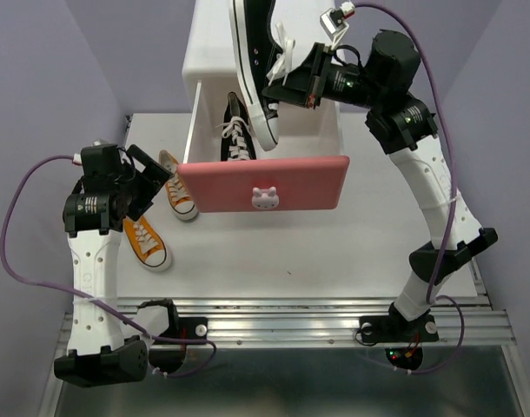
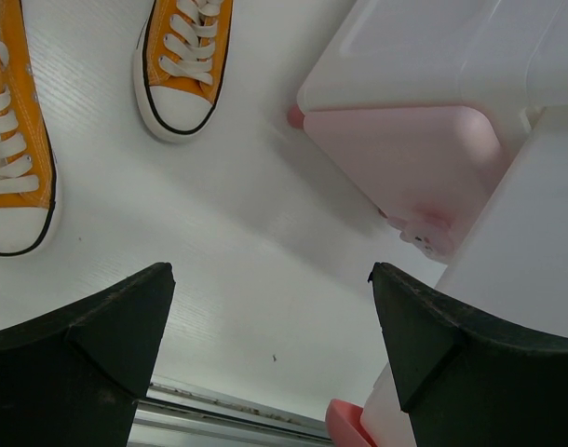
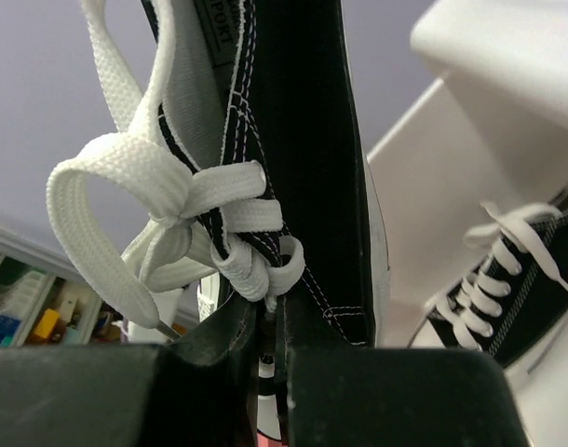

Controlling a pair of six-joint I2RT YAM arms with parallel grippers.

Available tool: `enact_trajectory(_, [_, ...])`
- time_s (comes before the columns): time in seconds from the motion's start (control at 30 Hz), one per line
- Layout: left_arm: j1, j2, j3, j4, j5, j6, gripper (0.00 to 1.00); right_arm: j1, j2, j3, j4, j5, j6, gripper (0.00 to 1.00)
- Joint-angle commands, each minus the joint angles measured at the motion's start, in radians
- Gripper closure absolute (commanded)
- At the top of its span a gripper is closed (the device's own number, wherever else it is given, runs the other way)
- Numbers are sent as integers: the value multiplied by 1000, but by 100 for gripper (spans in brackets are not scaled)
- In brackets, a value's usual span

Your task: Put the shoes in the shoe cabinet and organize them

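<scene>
The bare drawer bottom beside the second black sneaker lies below, so my right gripper should next tip downward, bring the held sneaker down to it and release it there.
My right gripper (image 1: 293, 80) is shut on a black sneaker (image 1: 256, 65) and holds it on its side in the air above the open upper drawer (image 1: 265, 184) of the white shoe cabinet (image 1: 215, 43). In the right wrist view my fingers (image 3: 317, 358) pinch the black sneaker (image 3: 303, 140) at its laces. A second black sneaker (image 1: 236, 130) lies inside the drawer and also shows in the right wrist view (image 3: 507, 289). Two orange sneakers (image 1: 178, 185) (image 1: 146, 241) lie on the table left of the drawer. My left gripper (image 1: 145, 184) is open and empty beside them.
The pulled-out deep pink drawer front with its bunny knob (image 1: 264, 198) juts toward the table's middle. In the left wrist view the pale pink lower drawer front (image 2: 405, 168) and the orange sneakers (image 2: 183, 65) (image 2: 14, 158) show. A metal rail (image 1: 291, 323) runs along the near edge.
</scene>
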Motion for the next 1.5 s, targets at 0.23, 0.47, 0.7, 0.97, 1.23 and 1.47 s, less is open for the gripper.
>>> enact_trajectory(0.23, [6, -43, -46, 24, -22, -24, 1, 44, -133, -68, -397, 27, -369, 99])
enact_trajectory(0.47, [6, -48, -69, 15, -36, -31, 1, 54, -87, -57, -470, -2, -489, 99])
enact_trajectory(0.7, [6, -43, -63, 12, -48, -26, 1, 89, 25, 84, -670, 139, -654, 99])
enact_trajectory(0.97, [6, -20, -58, 16, -54, -11, 1, 111, 58, 131, -715, 312, -659, 99])
enact_trajectory(1.23, [6, -13, -75, 29, -49, -6, 1, 120, 7, 95, -657, 659, -598, 99])
enact_trajectory(1.47, [6, -20, -93, 30, -52, -6, 1, 130, -28, 51, -608, 823, -587, 100])
